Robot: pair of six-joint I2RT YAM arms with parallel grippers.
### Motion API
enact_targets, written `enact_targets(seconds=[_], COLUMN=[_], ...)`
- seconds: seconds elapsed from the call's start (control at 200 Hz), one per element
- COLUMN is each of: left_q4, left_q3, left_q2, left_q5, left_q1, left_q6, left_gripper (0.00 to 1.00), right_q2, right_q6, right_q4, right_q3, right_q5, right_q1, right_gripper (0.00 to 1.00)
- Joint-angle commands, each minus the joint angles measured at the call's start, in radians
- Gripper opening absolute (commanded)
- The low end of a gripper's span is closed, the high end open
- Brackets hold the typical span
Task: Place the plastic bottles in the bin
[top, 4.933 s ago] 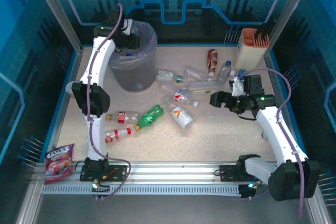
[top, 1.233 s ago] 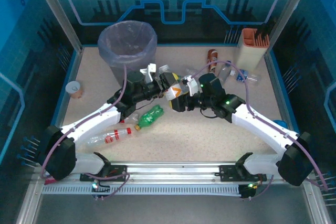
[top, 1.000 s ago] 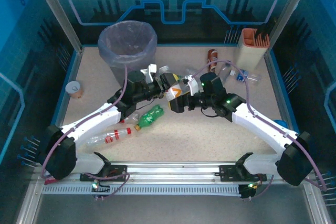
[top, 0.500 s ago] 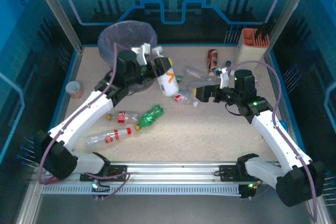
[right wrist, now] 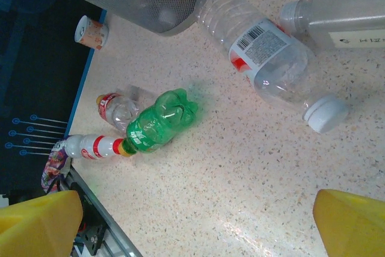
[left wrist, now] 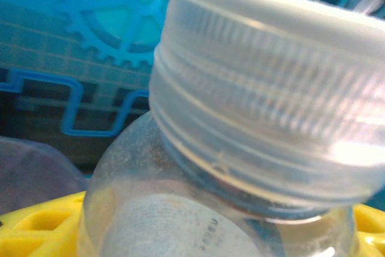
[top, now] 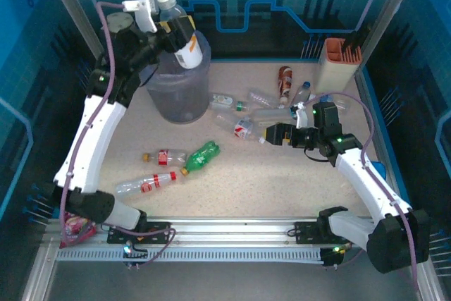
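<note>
The robot's left gripper should go down into the grey-lavender bin's opening (top: pixel 166 65) and let go of the clear bottle inside, since that opening is below the raised gripper.
My left gripper (top: pixel 168 27) is raised high over the grey-lavender bin (top: pixel 163 95) and shut on a clear bottle (top: pixel 180 36) with a white-and-orange label, held tilted above the bin's mouth. In the left wrist view that bottle's pale cap (left wrist: pixel 271 88) is very close, between yellow fingers (left wrist: pixel 36 224). My right gripper (top: pixel 277 134) hangs open and empty over the table right of centre. Loose bottles lie on the table: a green one (top: pixel 203 155) (right wrist: pixel 159 118), two red-labelled ones (top: pixel 162 156) (top: pixel 151 182), a clear barcode-labelled one (right wrist: pixel 264 58), and a cluster (top: pixel 250 107) beside the bin.
A cream-and-orange holder (top: pixel 338 61) stands at the back right with a brown bottle (top: pixel 285 79) beside it. A small paper cup (right wrist: pixel 91 32) sits near the left wall. A red snack packet (top: pixel 74 227) lies at the front left corner. Open tabletop (right wrist: pixel 240 197) lies under my right gripper.
My left arm has swung the white-and-orange bottle from beside the bin up above its mouth. My right gripper has shifted slightly and stays open.
</note>
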Motion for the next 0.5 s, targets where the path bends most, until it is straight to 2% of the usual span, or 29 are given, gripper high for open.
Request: enact_targets(seconds=[0.0, 0.17, 0.335, 0.415, 0.495], left_q4=[-0.099, -0.289, -0.493, -0.543, -0.548], left_q3=[0.117, 0.386, 0.627, 0.642, 0.588], left_q2=[0.118, 0.343, 0.558, 0.611, 0.628], left_q5=[-0.119, -0.167, -0.183, -0.173, -0.162], left_q1=[0.046, 0.087, 0.092, 0.091, 0.092], left_q6=[0.123, 0.217, 0.274, 0.287, 0.305], left_gripper=[0.00, 0.00, 0.00, 0.00, 0.00], right_q2=[-0.001, -0.031, -0.046, -0.056, -0.065], right_q6=[-0.005, -0.028, -0.061, -0.074, -0.081], right_q4=[-0.058, -0.106, -0.168, -0.195, -0.212], right_q3=[-0.006, -0.019, -0.017, -0.014, -0.017], right_q5=[-0.005, 0.033, 0.053, 0.078, 0.097], right_q1=[-0.011, -0.010, -0.014, -0.014, -0.015], right_gripper=[1.00, 1.00, 0.99, 0.99, 0.99])
